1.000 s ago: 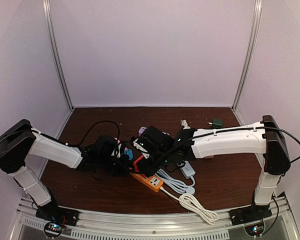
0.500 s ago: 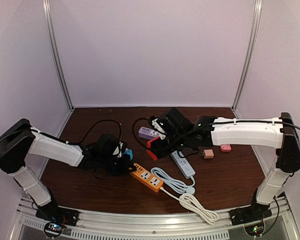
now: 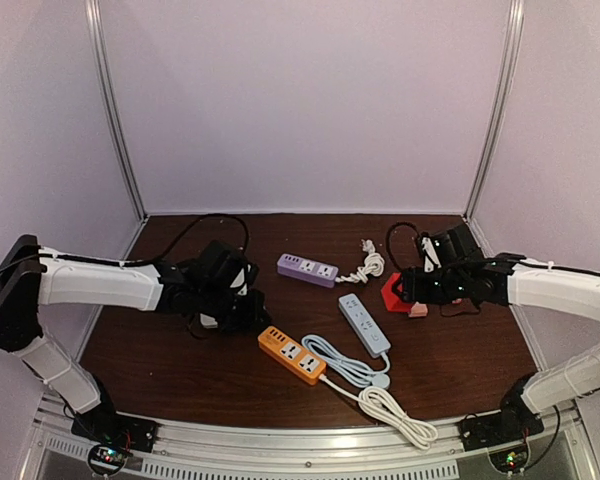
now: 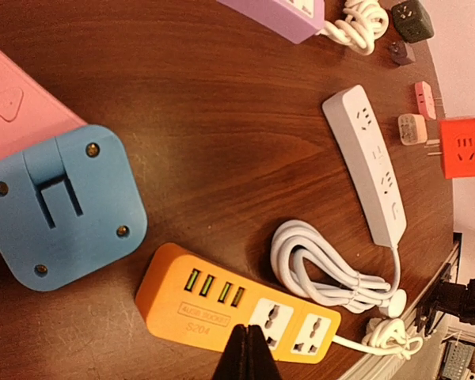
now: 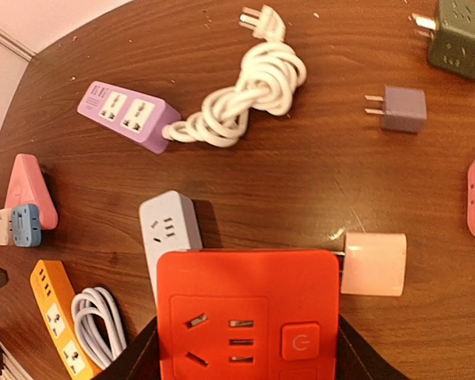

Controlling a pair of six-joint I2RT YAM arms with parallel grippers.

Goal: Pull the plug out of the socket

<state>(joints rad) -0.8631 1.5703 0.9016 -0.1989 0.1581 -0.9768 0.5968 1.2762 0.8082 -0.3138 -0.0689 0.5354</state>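
I will next move my right gripper down and back and let go of the red cube on the tabletop nearer than the pale pink adapter, because that spot is clear.
The orange power strip (image 3: 292,355) lies flat on the table; it also shows in the left wrist view (image 4: 237,305) with both sockets bare. The red cube plug (image 3: 398,292) is off the strip, at the right of the table. My right gripper (image 5: 248,348) is shut on it (image 5: 248,313), one finger on each side. Its prongs show in the left wrist view (image 4: 434,147). My left gripper (image 4: 248,352) is shut and empty, just above the strip's near edge. In the top view it (image 3: 246,318) sits left of the strip.
A white strip (image 3: 364,323) and coiled white cable (image 3: 380,400) lie between the arms. A purple strip (image 3: 308,267) lies behind. A blue adapter (image 4: 59,202) and a pink block (image 4: 16,119) sit by the left gripper. Small adapters (image 5: 374,264) (image 5: 404,108) (image 5: 459,36) lie near the red cube.
My right gripper has lifted the red cube off the orange strip and carried it back to the right. My left arm has shifted slightly back; the strip stays put.
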